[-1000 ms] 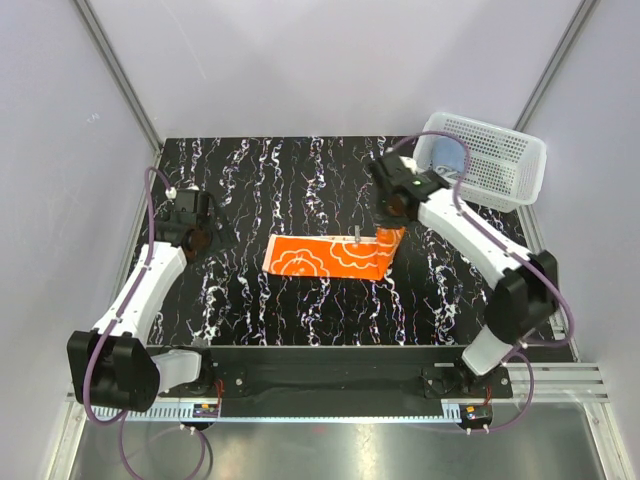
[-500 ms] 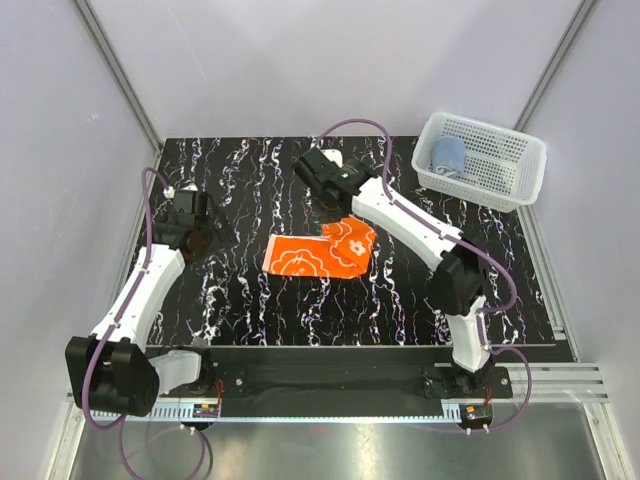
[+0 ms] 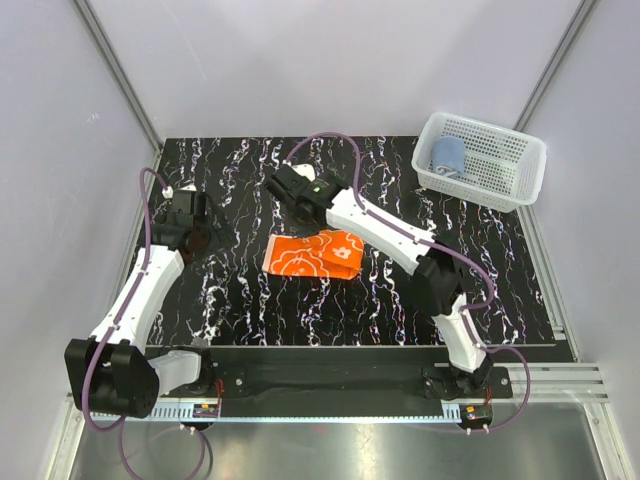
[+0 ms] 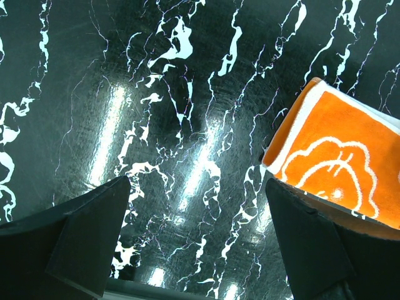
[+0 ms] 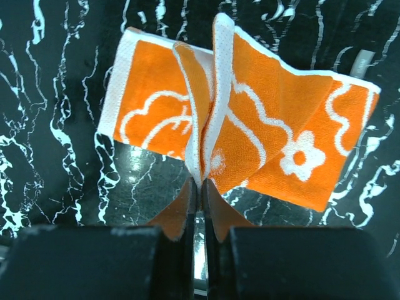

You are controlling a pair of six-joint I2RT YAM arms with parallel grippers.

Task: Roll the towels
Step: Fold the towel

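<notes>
The right gripper brings the towel's raised hem down next toward the towel's flat white end (image 3: 269,254) (image 5: 119,84), below it and to its left in the top view, and releases.
The orange towel (image 3: 305,258) with white swirls lies mid-table, its right end lifted and folded back over the rest. My right gripper (image 3: 320,228) is shut on that end. In the right wrist view the jaws (image 5: 199,184) pinch the white hem of the orange towel (image 5: 262,137), which fans out to both sides above the table. My left gripper (image 3: 196,236) hovers at the table's left, open with nothing in it. Its wrist view shows the wide-set fingers (image 4: 94,225) over bare table, with the orange towel's left corner (image 4: 337,162) beside the right finger. A light blue towel (image 3: 449,154) sits rolled in the basket.
A white mesh basket (image 3: 500,175) stands at the back right corner of the black marbled table (image 3: 250,160). Grey walls and metal frame posts enclose the table on three sides. The right arm stretches diagonally across the table's middle.
My right gripper has swept left across the table with the towel's right end, folding it over the left part. The left arm has not moved.
</notes>
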